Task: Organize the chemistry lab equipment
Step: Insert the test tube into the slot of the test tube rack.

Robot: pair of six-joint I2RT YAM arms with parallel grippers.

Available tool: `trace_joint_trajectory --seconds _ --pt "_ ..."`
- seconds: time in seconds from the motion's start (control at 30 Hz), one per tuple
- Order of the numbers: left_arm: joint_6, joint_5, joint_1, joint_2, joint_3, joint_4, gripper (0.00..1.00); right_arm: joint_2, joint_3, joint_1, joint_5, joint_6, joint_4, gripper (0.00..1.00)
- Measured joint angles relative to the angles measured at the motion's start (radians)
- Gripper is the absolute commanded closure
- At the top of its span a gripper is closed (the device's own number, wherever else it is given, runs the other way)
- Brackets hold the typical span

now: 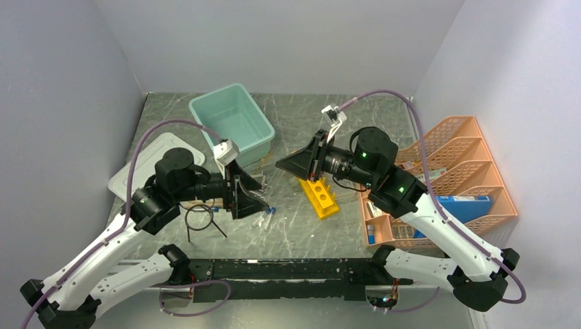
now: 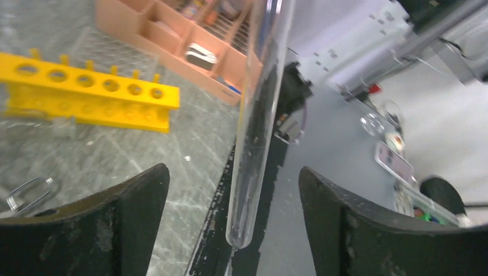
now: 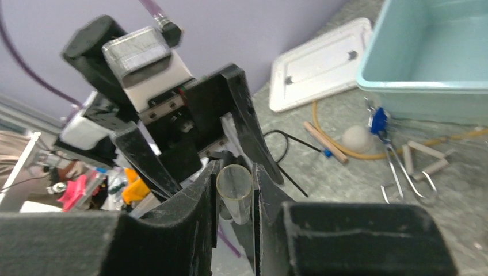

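Note:
My right gripper tips fingers-down next, lowers the test tube (image 3: 235, 187) into the yellow rack's far-end hole and releases it, since that empty hole lies below.
A clear glass test tube (image 3: 235, 187) is pinched between the fingers of my right gripper (image 3: 236, 172), which is shut on it above the table's middle. The tube's rounded end (image 2: 253, 190) hangs between the wide-apart fingers of my left gripper (image 2: 233, 168), which is open and not touching it. Both grippers face each other, the left (image 1: 257, 195) and the right (image 1: 284, 164). The yellow test-tube rack (image 1: 320, 197) lies just right of them. A black wire ring stand (image 1: 199, 218) and small blue-capped tubes (image 1: 264, 216) lie below the left gripper.
A pale teal tub (image 1: 231, 123) stands at the back with its grey-white lid (image 1: 147, 168) to its left. The orange mesh organiser (image 1: 452, 178) fills the right side. A tan hose (image 3: 345, 152), a wooden stick (image 3: 325, 144) and silver wire clips (image 3: 408, 178) lie near the tub.

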Motion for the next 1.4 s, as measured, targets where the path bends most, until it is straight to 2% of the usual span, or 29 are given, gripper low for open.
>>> trace_joint_trajectory --seconds 0.1,0.23,0.37,0.47,0.67,0.87,1.03,1.4 --pt "0.002 -0.139 0.000 -0.010 0.023 -0.046 0.04 0.000 0.004 0.000 0.055 -0.040 -0.051 1.00" --pt "0.006 -0.351 0.000 -0.041 0.060 -0.111 0.03 0.014 0.024 0.000 0.163 -0.101 -0.135 1.00" --pt "0.013 -0.523 0.000 -0.090 0.069 -0.159 0.03 0.052 0.055 0.000 0.342 -0.164 -0.204 1.00" --pt "0.013 -0.595 0.000 -0.114 0.068 -0.185 0.04 0.079 0.058 0.000 0.460 -0.203 -0.219 1.00" --pt "0.020 -0.682 0.000 -0.146 0.009 -0.210 0.05 0.129 0.052 0.000 0.698 -0.291 -0.190 1.00" --pt "0.031 -0.720 0.000 -0.163 -0.071 -0.230 0.04 0.166 0.014 0.000 0.878 -0.388 -0.059 1.00" --pt "0.037 -0.732 0.000 -0.163 -0.084 -0.240 0.04 0.220 -0.014 0.000 0.942 -0.442 0.045 1.00" --pt "0.075 -0.782 0.000 -0.169 -0.075 -0.266 0.05 0.291 -0.073 -0.001 0.964 -0.453 0.165 1.00"
